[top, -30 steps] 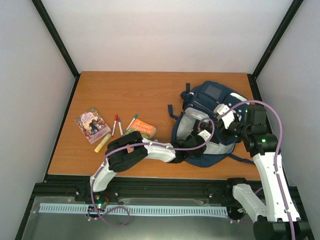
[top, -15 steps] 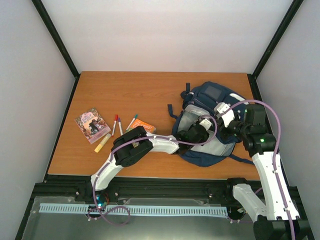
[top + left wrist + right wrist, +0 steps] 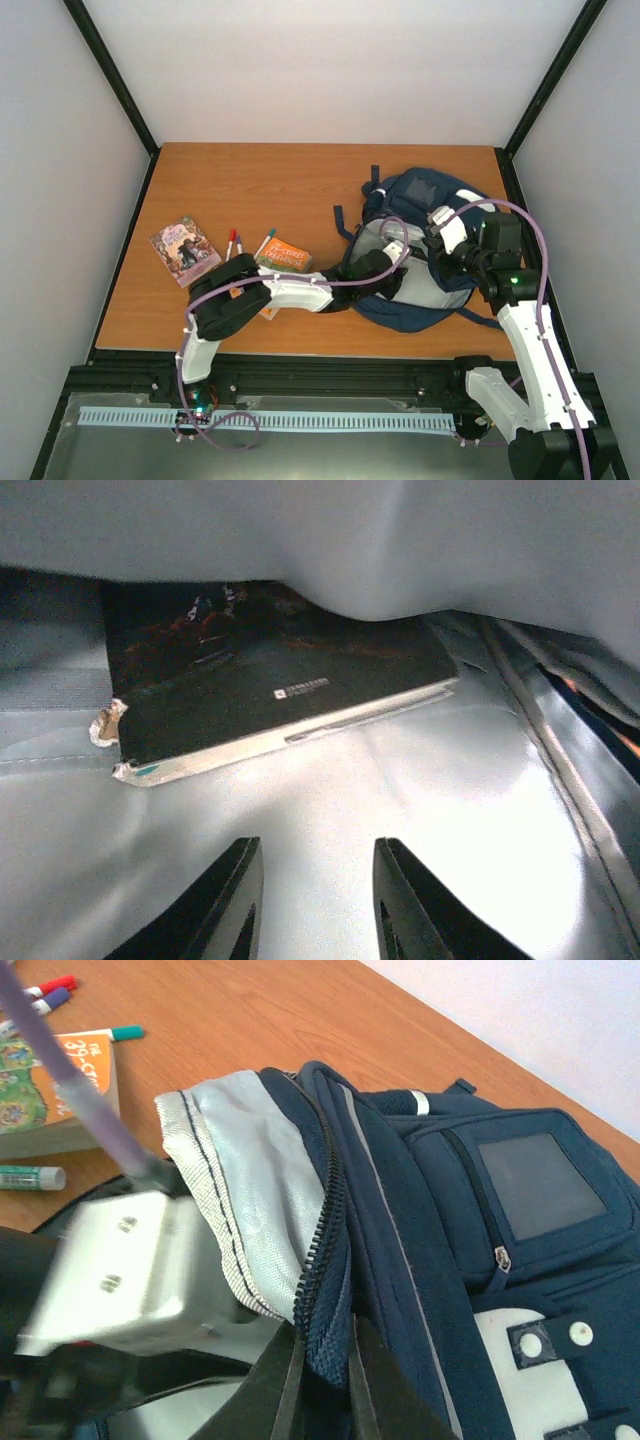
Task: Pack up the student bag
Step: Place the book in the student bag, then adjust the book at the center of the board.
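Observation:
The dark book is lying flat inside the bag. My right gripper will next lower the bag's zippered rim back over the bag's opening (image 3: 421, 281) (image 3: 196, 1406).
The student bag (image 3: 425, 195) is navy-blue and lies at the right of the table, its mouth held agape and its grey lining (image 3: 420, 285) showing. My left gripper (image 3: 385, 262) is inside the mouth. In the left wrist view its jaws (image 3: 315, 900) stand open over the lining (image 3: 480, 810) with nothing between them. A dark book (image 3: 270, 680) lies flat inside, just beyond the fingertips. My right gripper (image 3: 440, 238) is shut on the zippered rim of the bag (image 3: 325, 1355) and holds the flap up.
On the table left of the bag lie an orange book (image 3: 285, 257), a purple-covered book (image 3: 183, 250), two markers (image 3: 233, 245) and a teal marker (image 3: 265, 240). A glue stick (image 3: 30, 1175) lies near the orange book (image 3: 50, 1090). The left arm's links (image 3: 290, 292) cross in front of them.
The left gripper's jaws have opened inside the bag, leaving the dark book on the lining. The left arm's elbow has swung left. The right gripper keeps its hold on the rim.

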Tool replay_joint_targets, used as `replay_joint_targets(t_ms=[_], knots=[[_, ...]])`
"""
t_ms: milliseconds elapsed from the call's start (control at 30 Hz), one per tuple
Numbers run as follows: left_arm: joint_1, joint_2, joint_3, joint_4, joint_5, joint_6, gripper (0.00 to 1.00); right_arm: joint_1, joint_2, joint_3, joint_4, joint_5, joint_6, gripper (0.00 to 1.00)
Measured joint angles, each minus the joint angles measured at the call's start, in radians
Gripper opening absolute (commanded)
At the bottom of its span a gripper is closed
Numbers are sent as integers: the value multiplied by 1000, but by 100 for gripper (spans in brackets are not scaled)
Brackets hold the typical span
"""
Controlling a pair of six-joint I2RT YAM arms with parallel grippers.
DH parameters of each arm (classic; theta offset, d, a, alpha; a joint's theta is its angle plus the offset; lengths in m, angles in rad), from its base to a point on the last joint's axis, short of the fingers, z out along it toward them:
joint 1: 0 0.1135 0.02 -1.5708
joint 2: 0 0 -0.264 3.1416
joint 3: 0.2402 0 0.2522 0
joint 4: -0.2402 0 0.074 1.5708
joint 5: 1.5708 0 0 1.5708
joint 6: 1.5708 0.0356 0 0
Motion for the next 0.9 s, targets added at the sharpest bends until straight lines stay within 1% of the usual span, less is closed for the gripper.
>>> replay_joint_targets(t_ms=[167, 233, 333, 367, 500, 567, 700, 767, 867, 900], knots=[[-26, -122, -95, -17, 44, -14, 48, 0, 10, -26, 24, 24, -2, 7], [-37, -188, -152, -35, 50, -29, 54, 0, 10, -37, 25, 27, -6, 7], [-45, -298, -232, -85, 41, -58, 66, 0, 10, -40, 19, 25, -28, 9], [-45, -335, -255, -108, 31, -71, 68, 0, 10, -40, 15, 21, -40, 9], [-23, -480, -315, -248, -19, -130, 76, 0, 18, -38, -35, -8, -134, 12], [-1, -536, -332, -319, -42, -157, 82, 0, 29, -32, -89, -32, -198, 12], [59, -645, -362, -482, -106, -219, 91, 0, 41, -31, -200, -63, -326, 14], [93, -707, -381, -552, -130, -243, 93, 0, 40, -37, -240, -64, -387, 22], [172, -803, -421, -628, -122, -280, 94, 0, 40, -72, -283, -54, -463, 41], [212, -834, -436, -650, -106, -293, 94, 0, 40, -87, -299, -50, -490, 45]])
